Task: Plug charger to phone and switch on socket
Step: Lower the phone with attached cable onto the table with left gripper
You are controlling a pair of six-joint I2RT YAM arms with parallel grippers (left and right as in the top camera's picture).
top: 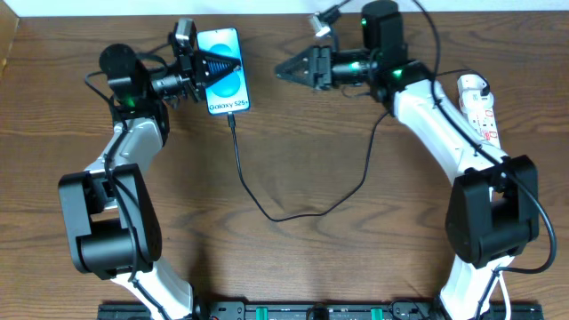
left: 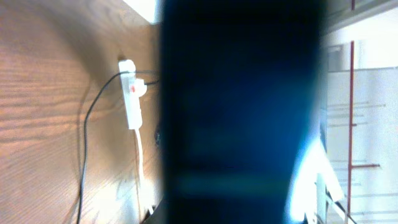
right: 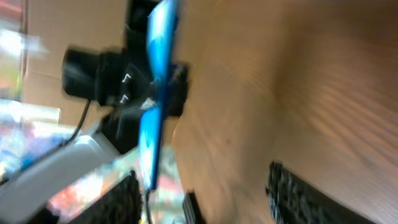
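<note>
The cable is plugged into the phone. My left gripper should move back and down to the bare wood inside the cable loop and release it.
The phone, with its bright blue screen reading "Galaxy S25+", is at the back left and is held by my left gripper, which is shut on its upper part. It fills the left wrist view as a dark blur. The black charger cable is plugged into the phone's lower edge and loops across the table, passing under my right arm. The white socket lies at the far right; it also shows in the left wrist view. My right gripper is open and empty, right of the phone.
The wooden table runs to a pale wall at the back. A black rail lies along the front edge. My right arm lies between the cable loop and the socket.
</note>
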